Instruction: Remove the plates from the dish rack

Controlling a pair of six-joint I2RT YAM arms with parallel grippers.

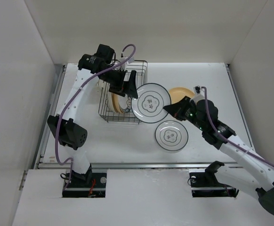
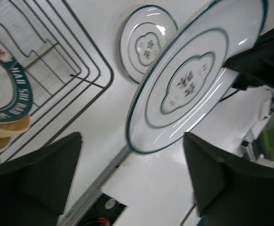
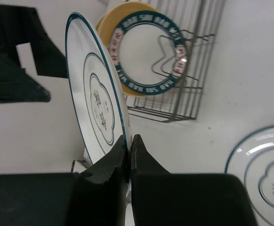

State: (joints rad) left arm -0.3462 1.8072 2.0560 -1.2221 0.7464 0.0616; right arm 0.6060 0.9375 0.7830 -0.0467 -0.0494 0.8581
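Note:
Next, my right gripper brings the held plate back and down onto a matching patterned white plate [image 1: 171, 135] that already lies flat on the tabletop.
My right gripper [image 1: 169, 110] is shut on the rim of a white plate with a dark green rim [image 1: 151, 102], holding it above the table just right of the dish rack [image 1: 106, 109]; the right wrist view shows the jaws [image 3: 129, 141] pinching the plate [image 3: 97, 99] edge-on. My left gripper [image 1: 127, 87] is open and empty at the rack's right side, and the held plate [image 2: 193, 80] lies beyond its fingers [image 2: 38, 174]. A tan plate [image 3: 109, 20] and a green-ringed white plate [image 3: 149, 52] stand in the rack [image 3: 184, 94].
A patterned white plate [image 1: 171, 135] lies flat on the table in front of the held one, also in the left wrist view [image 2: 146, 42]. A tan plate [image 1: 179, 94] lies flat behind my right gripper. White walls close in the table.

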